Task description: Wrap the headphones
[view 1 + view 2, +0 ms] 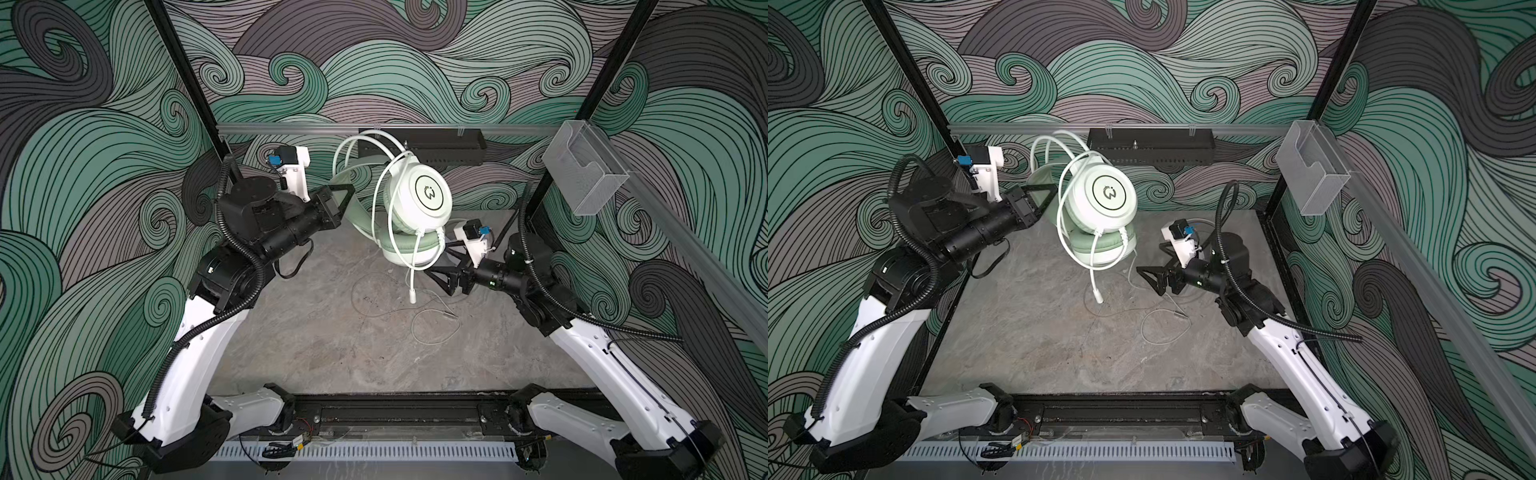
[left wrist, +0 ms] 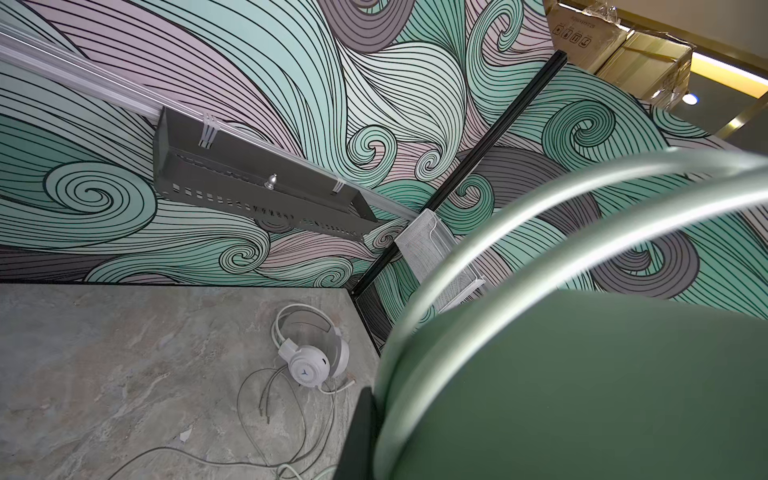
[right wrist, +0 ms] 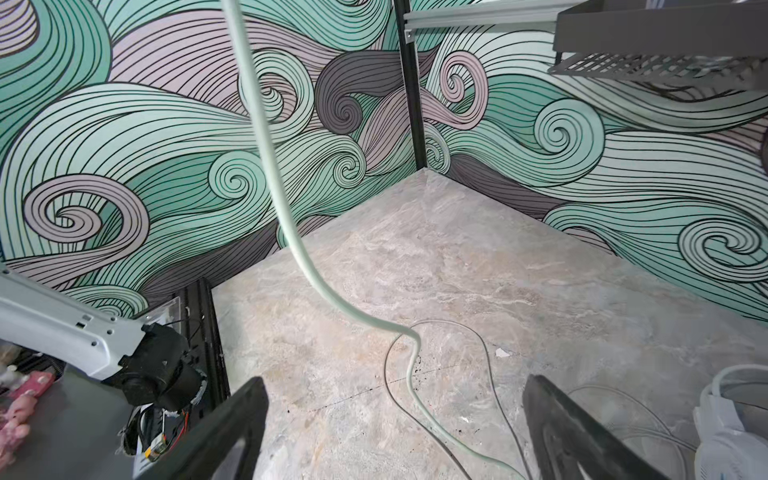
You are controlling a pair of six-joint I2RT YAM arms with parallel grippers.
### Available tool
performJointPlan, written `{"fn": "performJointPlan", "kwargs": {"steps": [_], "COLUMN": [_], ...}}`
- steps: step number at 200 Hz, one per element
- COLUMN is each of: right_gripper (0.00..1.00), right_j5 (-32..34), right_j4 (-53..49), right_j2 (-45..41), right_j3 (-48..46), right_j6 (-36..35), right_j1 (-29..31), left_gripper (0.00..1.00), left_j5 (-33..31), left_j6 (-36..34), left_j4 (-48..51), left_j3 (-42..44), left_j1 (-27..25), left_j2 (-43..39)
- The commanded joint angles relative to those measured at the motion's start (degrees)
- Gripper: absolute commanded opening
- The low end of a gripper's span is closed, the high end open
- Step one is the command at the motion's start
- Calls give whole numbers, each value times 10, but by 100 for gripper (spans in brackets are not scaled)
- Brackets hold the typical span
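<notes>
My right gripper slides down and ahead next, fingers first, around the bend of the hanging mint cable (image 1: 1131, 272). That length already drops between its open fingers.
The pale mint green headphones (image 1: 432, 193) (image 1: 1108, 193) hang above the table, with their cable looped several times round the earcups. My left gripper (image 1: 348, 192) (image 1: 1052, 192) is shut on their padded headband (image 2: 582, 374). The cable's loose end (image 1: 412, 291) dangles under the earcups. In the right wrist view the mint cable (image 3: 282, 166) drops to the table and runs between the fingers untouched. My right gripper (image 1: 439, 269) (image 1: 1152, 262) (image 3: 399, 436) stands open and empty, low beside the earcups. The white headphones (image 2: 309, 365) (image 3: 731, 432) lie on the table at the far right corner, mostly hidden by the right arm in both top views.
Thin cable loops (image 1: 436, 328) lie on the marble table (image 1: 332, 353) in front of the right gripper. A black perforated tray (image 1: 419, 145) hangs on the back wall rail. A light grey holder (image 1: 586, 174) is mounted on the right wall.
</notes>
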State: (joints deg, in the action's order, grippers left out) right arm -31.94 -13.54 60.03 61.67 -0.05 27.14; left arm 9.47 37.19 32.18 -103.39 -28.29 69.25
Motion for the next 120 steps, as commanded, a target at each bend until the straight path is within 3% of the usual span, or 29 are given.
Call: {"fn": "performJointPlan", "kwargs": {"steps": [1,32,77,120], "right_gripper": [96,95,93,88], "right_j5": [-25,-34,-43,-59], "right_j4": [34,74,206,246], "right_j2": [22,66,127,176], "right_j3": [-6,-4,-51,-46], "right_j6": [3,20,110,138], "right_j1": [8,23,23,22], "left_gripper": [0,0,0,0], "left_j5": [3,2,-2,-2], "left_j6": [33,35,39,49], "left_j4": [-32,-31,-34,-42], "left_j3": [-34,-37,-35,-38], "left_j1": [-2,-2,-2,-1], "left_j2": [-9,-14,-16,-16]}}
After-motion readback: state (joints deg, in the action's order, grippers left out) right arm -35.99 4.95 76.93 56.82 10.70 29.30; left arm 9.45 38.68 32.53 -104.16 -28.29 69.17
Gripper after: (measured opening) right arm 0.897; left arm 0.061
